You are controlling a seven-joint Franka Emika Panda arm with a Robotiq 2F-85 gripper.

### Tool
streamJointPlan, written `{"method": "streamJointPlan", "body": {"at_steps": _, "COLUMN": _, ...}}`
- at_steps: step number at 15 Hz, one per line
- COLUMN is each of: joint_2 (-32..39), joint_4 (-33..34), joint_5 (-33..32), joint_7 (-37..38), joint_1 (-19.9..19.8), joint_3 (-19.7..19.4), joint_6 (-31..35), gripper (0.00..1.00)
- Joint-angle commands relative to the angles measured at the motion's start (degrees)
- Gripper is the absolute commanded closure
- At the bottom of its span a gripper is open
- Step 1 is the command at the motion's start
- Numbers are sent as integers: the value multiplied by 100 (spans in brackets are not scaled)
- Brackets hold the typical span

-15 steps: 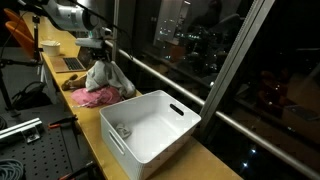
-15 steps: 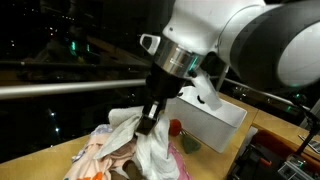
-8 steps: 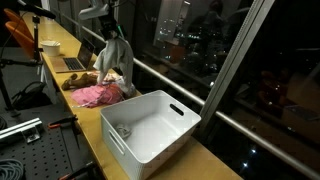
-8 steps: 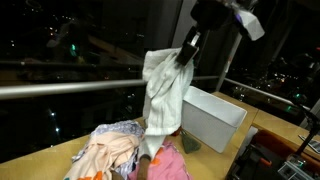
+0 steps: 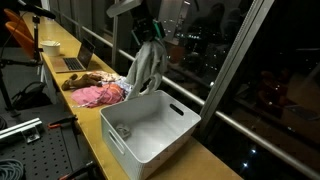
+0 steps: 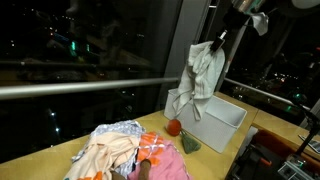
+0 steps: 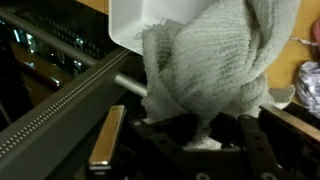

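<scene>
My gripper should next lower the cloth into the open inside of the bin below and let go of it, as the end of the cloth is still hanging at the bin's rim.
My gripper (image 5: 150,38) is shut on a grey-white cloth (image 5: 145,68) that hangs down from it in the air. The cloth's lower end dangles at the far rim of the white plastic bin (image 5: 150,125). In an exterior view the cloth (image 6: 200,78) hangs beside the bin (image 6: 215,122), with the gripper (image 6: 222,40) above it. The wrist view shows the cloth (image 7: 215,65) bunched between my two black fingers (image 7: 160,135), with the bin's (image 7: 135,25) white wall beyond. A small grey item (image 5: 122,130) lies inside the bin.
A pile of pink and patterned clothes (image 5: 95,93) lies on the wooden bench, also seen as a heap (image 6: 125,152) with a red ball (image 6: 173,127) beside it. A laptop (image 5: 75,62) and cup (image 5: 49,48) sit farther along. Window rails (image 5: 200,95) run behind.
The gripper has lifted the cloth off the clothes pile and carried it up and across to the bin. The pile stays behind on the bench.
</scene>
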Motion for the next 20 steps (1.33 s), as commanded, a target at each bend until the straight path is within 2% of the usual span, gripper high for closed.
{"method": "streamJointPlan", "body": {"at_steps": 1, "joint_2": 266, "joint_4": -9, "joint_5": -108, "joint_7": -126, "joint_1": -443, "joint_3": -219, "joint_6": 589, "gripper": 100}}
{"method": "streamJointPlan", "body": {"at_steps": 5, "joint_2": 654, "joint_4": -518, "joint_5": -70, "joint_7": 114, "joint_1": -619, "joint_3": -321, "joint_6": 1393, "gripper": 100}}
{"method": "streamJointPlan", "body": {"at_steps": 12, "joint_2": 1401, "joint_4": -1135, "joint_5": -166, "joint_7": 600, "joint_1": -415, "joint_3": -303, "joint_6": 2305, "gripper": 100}}
{"method": "streamJointPlan", "body": {"at_steps": 13, "joint_2": 1492, "joint_4": -1183, "joint_5": -196, "joint_7": 734, "joint_1": -362, "joint_3": -328, "joint_6": 2344, "gripper": 75}}
{"method": "streamJointPlan", "body": {"at_steps": 14, "joint_2": 1556, "joint_4": -1224, "joint_5": -184, "joint_7": 788, "joint_1": -320, "joint_3": -320, "joint_6": 2378, "gripper": 74}}
{"method": "streamJointPlan", "body": {"at_steps": 17, "joint_2": 1522, "joint_4": -1332, "joint_5": -223, "joint_7": 995, "joint_1": -110, "joint_3": -281, "joint_6": 2333, "gripper": 53}}
{"method": "streamJointPlan", "body": {"at_steps": 20, "joint_2": 1269, "joint_4": -1315, "joint_5": -451, "joint_7": 1327, "joint_1": 313, "joint_3": -188, "joint_6": 2170, "gripper": 31}}
